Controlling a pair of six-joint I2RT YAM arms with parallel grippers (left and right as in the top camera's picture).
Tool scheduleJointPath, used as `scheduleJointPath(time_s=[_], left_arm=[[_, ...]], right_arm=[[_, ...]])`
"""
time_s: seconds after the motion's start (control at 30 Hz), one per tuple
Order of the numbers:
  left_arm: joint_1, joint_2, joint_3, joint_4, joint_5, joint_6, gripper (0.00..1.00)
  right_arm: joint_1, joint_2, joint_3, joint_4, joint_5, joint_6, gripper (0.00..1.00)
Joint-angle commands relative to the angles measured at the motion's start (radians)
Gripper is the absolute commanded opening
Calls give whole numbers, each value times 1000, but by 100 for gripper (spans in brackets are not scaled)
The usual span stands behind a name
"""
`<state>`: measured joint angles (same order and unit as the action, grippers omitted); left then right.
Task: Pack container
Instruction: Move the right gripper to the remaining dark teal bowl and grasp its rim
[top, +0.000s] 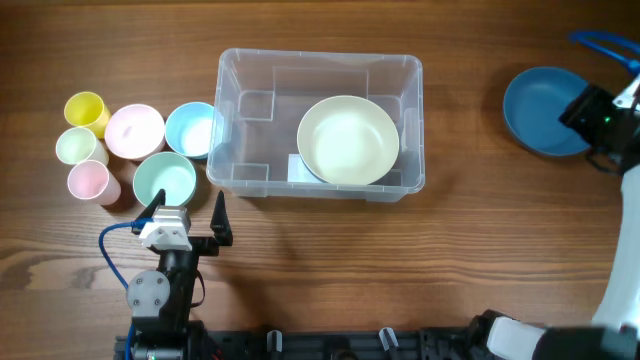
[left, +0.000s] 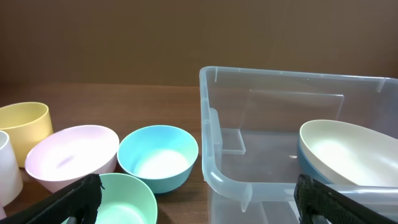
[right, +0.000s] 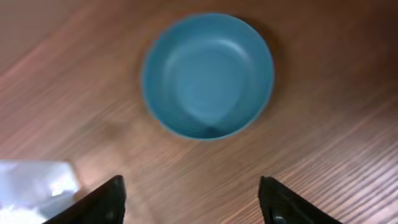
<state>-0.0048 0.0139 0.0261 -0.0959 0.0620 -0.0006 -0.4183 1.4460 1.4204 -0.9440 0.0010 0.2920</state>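
Observation:
My right gripper lowers onto the darker blue bowl's rim on the side away from the container next, since its open fingers still hover above the wood.
The clear container stands mid-table, and its near corner shows in the left wrist view. Inside it lies a cream bowl, with a blue rim showing under it. A darker blue bowl sits alone on the wood at the far right. My right gripper hovers over that bowl's right side. In the right wrist view it is open and empty, with the bowl ahead of the fingers. My left gripper stands open near the container's front left corner, holding nothing.
Left of the container stand a pink bowl, a light-blue bowl and a mint bowl. Beside them are a yellow cup, a pale green cup and a pink cup.

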Motion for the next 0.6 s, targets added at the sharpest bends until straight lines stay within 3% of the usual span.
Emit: scheduleJointPath(time_s=[0.0, 0.33, 0.57], left_arm=[[-2, -7, -8, 3, 12, 16, 100], [-2, -7, -8, 3, 12, 16, 100], [-2, -7, -8, 3, 12, 16, 100]], right_arm=[[-35, 105, 14, 29, 6, 65, 72], [-121, 396, 14, 73, 5, 118, 73], [-195, 492, 12, 116, -79, 130, 72]])
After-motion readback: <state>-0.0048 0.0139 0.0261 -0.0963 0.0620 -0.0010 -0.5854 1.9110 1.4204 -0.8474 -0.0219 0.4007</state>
